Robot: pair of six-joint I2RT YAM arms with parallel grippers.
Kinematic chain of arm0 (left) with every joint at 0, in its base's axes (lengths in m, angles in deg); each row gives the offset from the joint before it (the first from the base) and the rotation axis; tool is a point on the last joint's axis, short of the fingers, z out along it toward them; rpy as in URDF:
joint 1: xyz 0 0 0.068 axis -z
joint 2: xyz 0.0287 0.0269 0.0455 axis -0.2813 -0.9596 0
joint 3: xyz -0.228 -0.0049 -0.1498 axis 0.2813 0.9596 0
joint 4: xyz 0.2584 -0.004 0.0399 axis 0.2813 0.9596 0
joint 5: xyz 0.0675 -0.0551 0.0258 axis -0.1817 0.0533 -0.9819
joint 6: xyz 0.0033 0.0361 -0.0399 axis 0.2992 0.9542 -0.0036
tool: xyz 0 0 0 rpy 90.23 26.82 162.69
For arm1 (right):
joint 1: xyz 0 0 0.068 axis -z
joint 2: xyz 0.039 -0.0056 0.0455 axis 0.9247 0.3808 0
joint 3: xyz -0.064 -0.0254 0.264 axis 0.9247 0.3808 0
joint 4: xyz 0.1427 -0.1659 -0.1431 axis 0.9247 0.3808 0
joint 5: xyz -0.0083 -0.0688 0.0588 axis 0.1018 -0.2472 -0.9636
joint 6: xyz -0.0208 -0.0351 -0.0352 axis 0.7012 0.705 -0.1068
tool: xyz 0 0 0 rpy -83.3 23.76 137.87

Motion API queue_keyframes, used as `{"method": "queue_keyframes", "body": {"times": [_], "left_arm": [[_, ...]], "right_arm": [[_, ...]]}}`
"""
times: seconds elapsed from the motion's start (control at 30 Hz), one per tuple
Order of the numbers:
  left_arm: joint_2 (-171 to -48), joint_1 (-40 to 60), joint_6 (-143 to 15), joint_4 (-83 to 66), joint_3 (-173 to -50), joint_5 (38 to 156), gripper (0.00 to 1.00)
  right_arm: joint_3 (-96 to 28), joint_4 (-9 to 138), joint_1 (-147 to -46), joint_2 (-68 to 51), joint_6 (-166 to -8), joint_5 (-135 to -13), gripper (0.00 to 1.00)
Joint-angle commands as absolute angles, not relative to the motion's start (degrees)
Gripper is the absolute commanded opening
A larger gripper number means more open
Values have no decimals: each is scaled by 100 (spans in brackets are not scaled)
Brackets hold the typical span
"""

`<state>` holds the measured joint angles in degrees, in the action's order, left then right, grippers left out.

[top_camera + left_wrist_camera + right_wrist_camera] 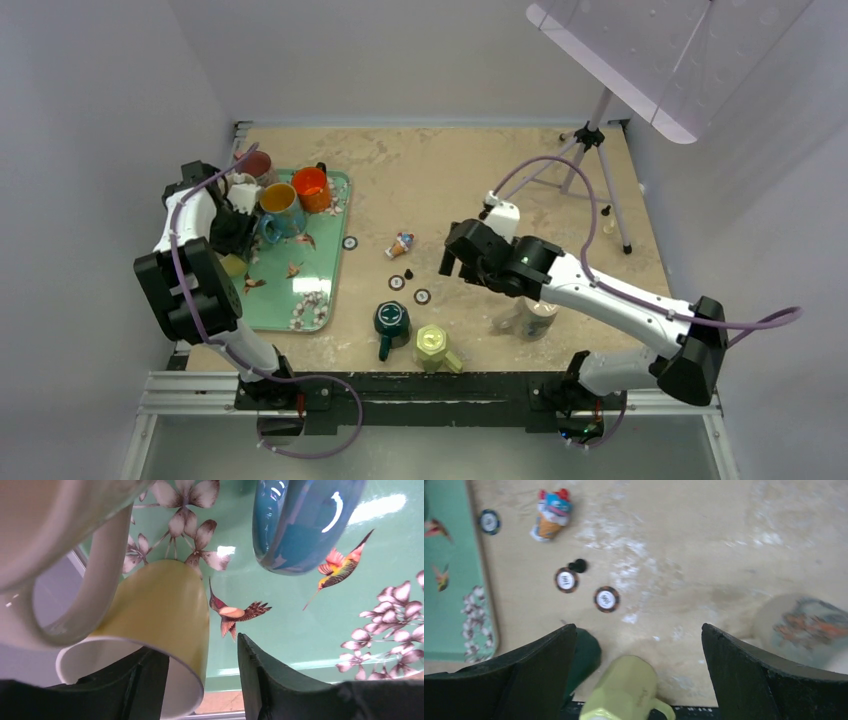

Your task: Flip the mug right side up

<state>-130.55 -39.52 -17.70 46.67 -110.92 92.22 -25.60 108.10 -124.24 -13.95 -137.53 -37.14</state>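
The robot's open right gripper should move back and down, toward the right in the top view, onto the patterned mug's handle point(504, 322), which sticks out from the mug's side.
A pale yellow mug point(165, 605) lies tilted on the green bird-patterned tray point(300, 645), its mouth toward my left wrist camera; it shows small in the top view point(234, 266). My left gripper point(197, 652) is open across the mug's rim, the left finger point(145, 680) inside the mouth and the right finger point(265, 680) outside, with a gap to the wall. In the top view the left gripper point(240, 248) is at the tray's left edge. My right gripper point(450, 262) is open and empty above mid-table, well behind a light green mug point(624, 692).
The tray point(320, 290) also holds a blue mug point(280, 210), an orange mug point(312, 187), a dark red mug point(258, 165) and a white mug point(45, 540). A dark green mug point(392, 320), a patterned mug point(535, 318), poker chips point(397, 283), a small toy point(401, 243) and a tripod point(590, 150) stand on the table.
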Motion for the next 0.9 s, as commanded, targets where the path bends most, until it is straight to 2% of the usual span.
{"method": "queue_keyframes", "body": {"times": [0.0,0.1,0.17,0.4,0.6,0.77,0.87], "left_arm": [[-12661,-3954,-1933,5128,-11602,9501,56],[-12504,-3944,-2151,5713,-11987,9730,58],[-12336,-3917,-2248,5950,-12166,9882,59],[-11777,-3567,-2385,6582,-12611,10589,59],[-11528,-3491,-2440,6714,-12735,10872,59],[-11449,-3454,-2453,6803,-12760,11158,59],[-11426,-3452,-2455,6868,-12842,11307,59]], "right_arm": [[-2230,12643,-12404,-2118,-16071,-2972,99],[-1727,13117,-12411,-2542,-16770,-3170,98],[-1403,13131,-12413,-2719,-16917,-3386,94],[-997,13262,-12418,-2550,-17209,-3596,84],[-452,13318,-12413,-2688,-17595,-3785,83],[-152,13298,-12376,-2613,-18650,-3049,78],[-58,13187,-12352,-2283,-19155,-3029,76]]}}
